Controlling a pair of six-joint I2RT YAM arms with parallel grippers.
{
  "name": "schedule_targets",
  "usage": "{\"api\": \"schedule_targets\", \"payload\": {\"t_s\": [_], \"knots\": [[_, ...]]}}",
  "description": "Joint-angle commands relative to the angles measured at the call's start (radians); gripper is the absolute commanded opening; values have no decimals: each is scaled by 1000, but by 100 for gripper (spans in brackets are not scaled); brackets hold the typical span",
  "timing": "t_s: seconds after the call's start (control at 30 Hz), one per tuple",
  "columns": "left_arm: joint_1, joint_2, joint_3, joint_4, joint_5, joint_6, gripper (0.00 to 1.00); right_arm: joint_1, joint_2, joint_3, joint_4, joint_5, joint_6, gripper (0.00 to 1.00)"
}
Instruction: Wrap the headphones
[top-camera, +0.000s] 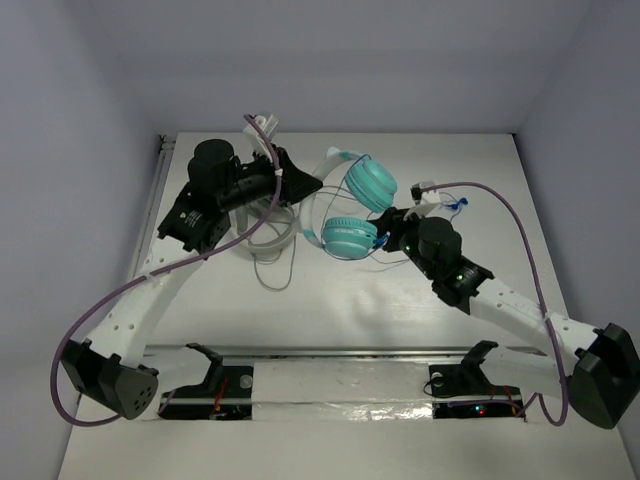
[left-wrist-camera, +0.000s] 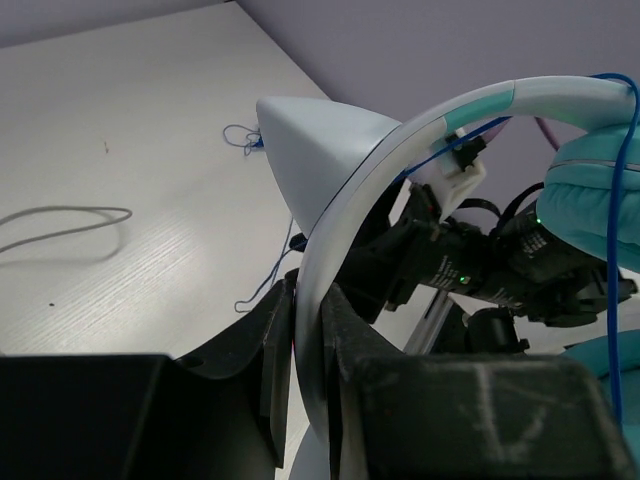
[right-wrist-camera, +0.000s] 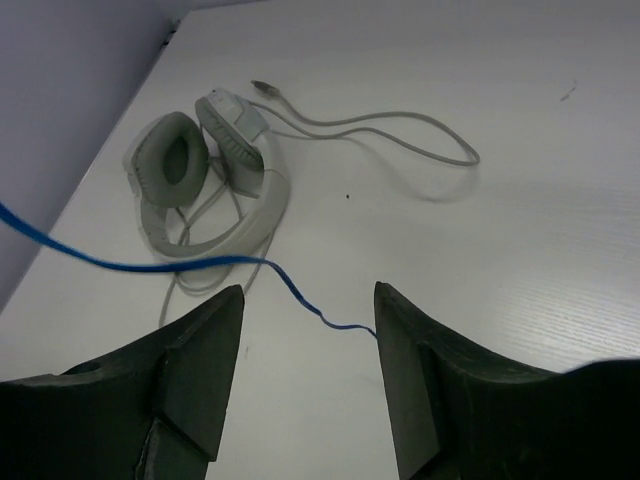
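I should next lower my right gripper below the teal cup and close on the slack blue cord, as it already crosses the gap between the open fingers.
The headphones have two teal ear cups (top-camera: 370, 183) (top-camera: 348, 235) and a thin white headband (top-camera: 322, 165), and are held up above the table. My left gripper (top-camera: 300, 186) is shut on the headband (left-wrist-camera: 345, 235), which passes between its jaws in the left wrist view (left-wrist-camera: 308, 320). One teal cup (left-wrist-camera: 590, 185) and the thin blue cord (left-wrist-camera: 626, 200) show at that view's right. My right gripper (top-camera: 387, 238) sits beside the lower cup, open. In the right wrist view (right-wrist-camera: 308, 300) the blue cord (right-wrist-camera: 200, 264) runs slack across the gap between the jaws, not gripped.
A second, grey-white pair of headphones (top-camera: 275, 228) lies on the table under the left gripper with its grey cord looped out (right-wrist-camera: 400, 128); it also shows in the right wrist view (right-wrist-camera: 200, 170). Thick purple robot cables (top-camera: 500, 200) arc over both arms. A loose end of blue cord (top-camera: 458, 205) lies behind the right wrist.
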Motion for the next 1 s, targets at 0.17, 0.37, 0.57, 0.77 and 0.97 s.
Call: {"api": "schedule_targets", "payload": {"t_s": [0.17, 0.37, 0.57, 0.77, 0.97], "knots": [[1, -7, 158, 86, 7, -58, 0, -25, 146, -25, 289, -20, -4, 67], [1, -5, 225, 58, -34, -58, 0, -25, 223, -47, 355, 0, 43, 64], [1, -5, 295, 34, -74, -59, 0, -25, 249, -101, 427, 13, 51, 63], [1, 4, 367, 6, -92, -69, 0, -45, 309, -108, 471, -41, 48, 62], [1, 8, 429, -8, -106, -65, 0, -80, 313, -117, 470, -72, 58, 58]]}}
